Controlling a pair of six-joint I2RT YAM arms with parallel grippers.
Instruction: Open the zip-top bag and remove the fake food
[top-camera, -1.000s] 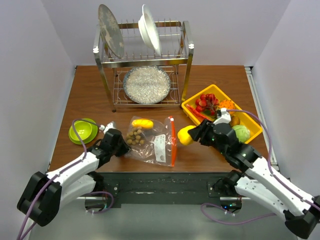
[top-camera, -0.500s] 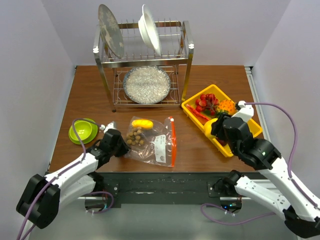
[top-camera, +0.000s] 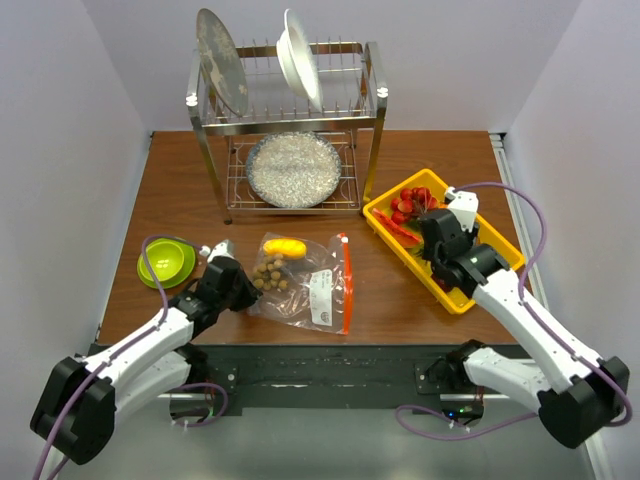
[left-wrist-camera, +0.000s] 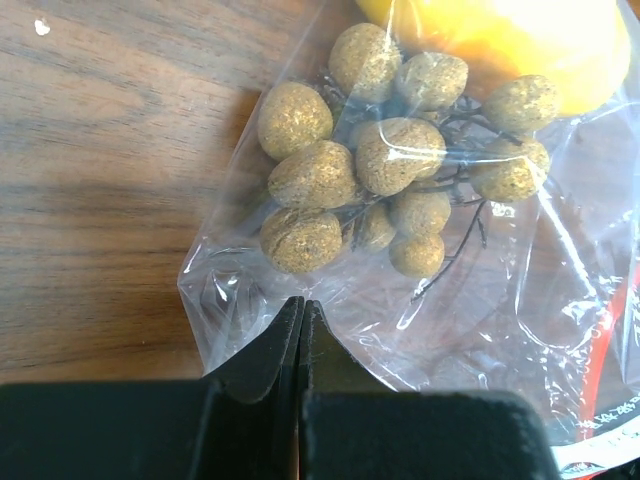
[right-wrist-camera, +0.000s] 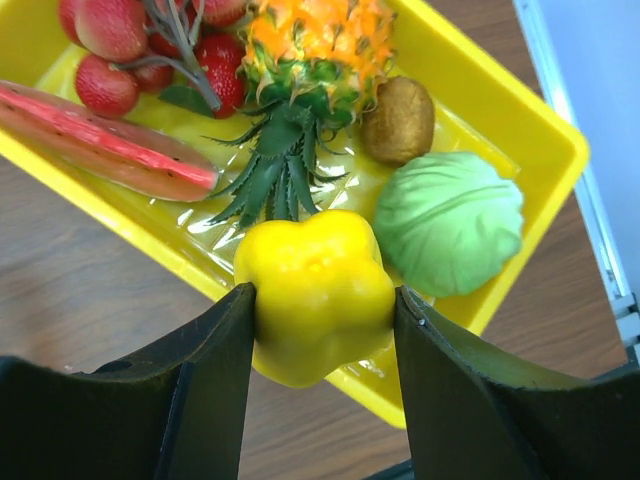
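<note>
My right gripper should lower toward the gap between pineapple leaves and cabbage to release the yellow bell pepper (right-wrist-camera: 318, 285), since that open tray bottom is below my gripper.
The zip-top bag (top-camera: 318, 290) lies flat on the table's near middle, its orange-red zipper strip (top-camera: 345, 280) on the right side. Inside it are a yellow-orange mango (top-camera: 285, 246) and a cluster of brown balls (left-wrist-camera: 385, 170). My left gripper (left-wrist-camera: 301, 306) is shut on the bag's left edge, just below the balls. My right gripper (right-wrist-camera: 322, 300) is shut on the yellow bell pepper (right-wrist-camera: 318, 285) and holds it above the near rim of the yellow tray (right-wrist-camera: 545, 130). In the top view the right gripper's body covers the pepper.
The yellow tray (top-camera: 455, 297) holds a pale green cabbage (right-wrist-camera: 450, 220), a brown kiwi (right-wrist-camera: 398, 120), a pineapple (right-wrist-camera: 315, 40), a watermelon slice (right-wrist-camera: 100, 140) and red fruits (right-wrist-camera: 110, 30). A dish rack (top-camera: 290, 120) stands at the back. A green bowl (top-camera: 165, 262) sits left.
My right arm has carried the yellow bell pepper rightward from beside the bag's zipper to above the yellow tray. The left gripper and the bag have stayed put.
</note>
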